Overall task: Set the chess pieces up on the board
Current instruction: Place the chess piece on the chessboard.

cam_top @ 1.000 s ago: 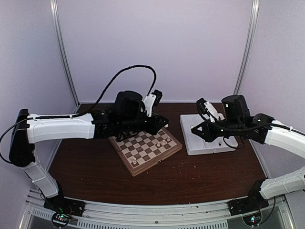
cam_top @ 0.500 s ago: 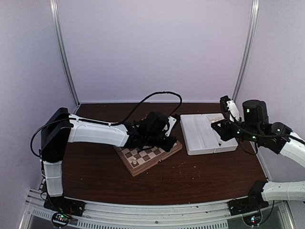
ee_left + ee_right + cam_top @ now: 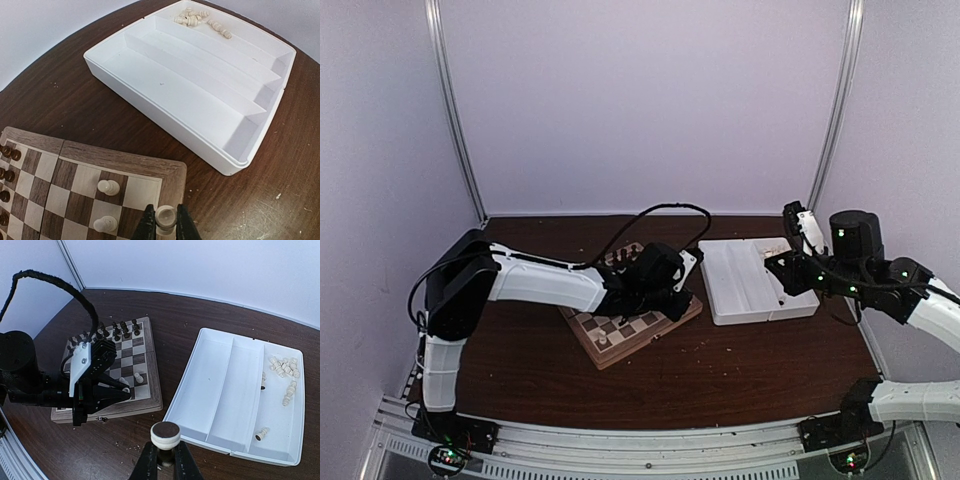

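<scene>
I need to move my left gripper gently toward the white tray next, then down onto the light corner square [image 3: 143, 193], and release the cream-white piece, because that square is empty.
The board [image 3: 613, 352] lies left of centre, with dark pieces along its far side. In the left wrist view, my left gripper [image 3: 165, 221] is shut on a cream-white chess piece [image 3: 165, 215], held upright over the board's [image 3: 120, 161] edge square near the right corner. Two cream pieces [image 3: 108, 187] stand on the squares beside it. My right gripper [image 3: 165, 449] is shut on another cream piece [image 3: 165, 435], base up, above the table in front of the white tray [image 3: 220, 390]. In the top view the left gripper [image 3: 682, 305] is low at the board's right corner and the right gripper [image 3: 770, 266] is over the tray.
The white tray [image 3: 750, 295] has long compartments. Several loose cream pieces [image 3: 282, 367] lie in its far right one, and one [image 3: 261, 433] lies near its front. Dark pieces [image 3: 117, 330] line the board's far edge. Walls close off the back and sides.
The left arm has swung from the board's far side down to its right corner and settled lower. The right gripper has pulled back to the right over the tray, then held still.
</scene>
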Robot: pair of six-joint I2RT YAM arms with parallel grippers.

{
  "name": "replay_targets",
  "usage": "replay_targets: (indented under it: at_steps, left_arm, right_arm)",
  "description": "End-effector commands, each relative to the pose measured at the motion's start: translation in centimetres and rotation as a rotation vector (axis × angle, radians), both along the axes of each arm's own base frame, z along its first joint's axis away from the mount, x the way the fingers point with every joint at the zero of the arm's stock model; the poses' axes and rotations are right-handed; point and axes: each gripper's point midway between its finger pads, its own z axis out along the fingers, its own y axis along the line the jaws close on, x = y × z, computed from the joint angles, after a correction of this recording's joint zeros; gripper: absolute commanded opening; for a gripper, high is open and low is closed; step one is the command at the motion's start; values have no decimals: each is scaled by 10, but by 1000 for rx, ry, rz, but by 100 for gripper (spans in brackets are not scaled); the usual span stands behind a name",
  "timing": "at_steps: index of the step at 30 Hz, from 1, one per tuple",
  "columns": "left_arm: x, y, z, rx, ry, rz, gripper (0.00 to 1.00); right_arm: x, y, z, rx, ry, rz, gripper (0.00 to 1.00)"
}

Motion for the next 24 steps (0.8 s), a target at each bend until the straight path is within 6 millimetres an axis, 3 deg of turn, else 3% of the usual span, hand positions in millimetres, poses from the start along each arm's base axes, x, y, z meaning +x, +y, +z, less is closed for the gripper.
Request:
replay_targets:
  at_steps: [1,24]
  left_arm:
    - [14,-15,14,-40,-82,6,7]
    - [34,-16,-16,-1,-54,33,8]
  right_arm:
    - [3,-4,3,13,-16,-22,0]
    - [0,-6,7,29,-18,-21,0]
